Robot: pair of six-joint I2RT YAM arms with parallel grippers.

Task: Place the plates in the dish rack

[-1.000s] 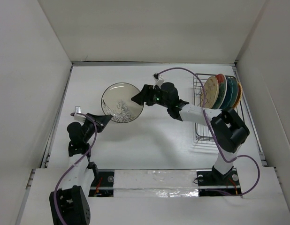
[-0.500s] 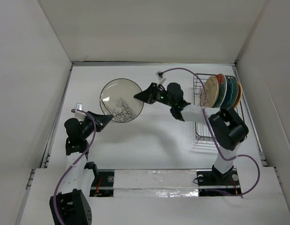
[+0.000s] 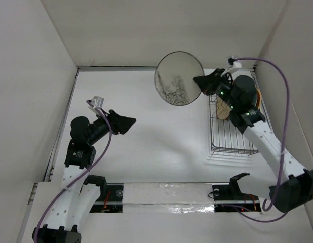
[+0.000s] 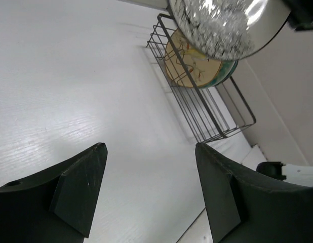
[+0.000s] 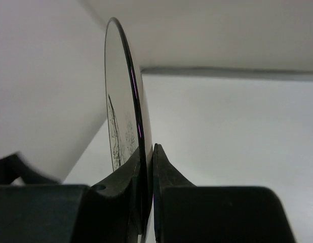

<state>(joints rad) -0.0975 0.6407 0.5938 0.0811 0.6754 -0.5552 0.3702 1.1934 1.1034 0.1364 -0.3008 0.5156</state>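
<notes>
The slot (image 3: 214, 107) beside the tan floral plate is empty, so my right gripper needs to turn downward over it next, lower the speckled plate (image 3: 178, 78) into it and let go.
The dark-rimmed cream speckled plate (image 3: 178, 78) hangs in the air, tilted on edge, just left of the dish rack (image 3: 228, 135). My right gripper (image 3: 198, 82) is shut on its right rim. In the right wrist view the plate (image 5: 122, 109) stands edge-on between the closed fingers of the right gripper (image 5: 149, 154). Other plates stand in the rack's far end; a tan floral one (image 4: 193, 65) and a teal edge (image 4: 230, 68) show. My left gripper (image 3: 130, 121) is open and holds nothing, high over the table at the left, as the left wrist view (image 4: 150, 152) also shows.
The rack (image 4: 211, 112) is a black wire frame at the table's right side, its near rows bare of plates. White walls close in the table at the back and both sides. The right arm (image 3: 258, 132) reaches over the rack.
The left gripper let go of the plate and opened. The right gripper closed on the plate's rim and carried it up and to the right, from the table's middle towards the rack.
</notes>
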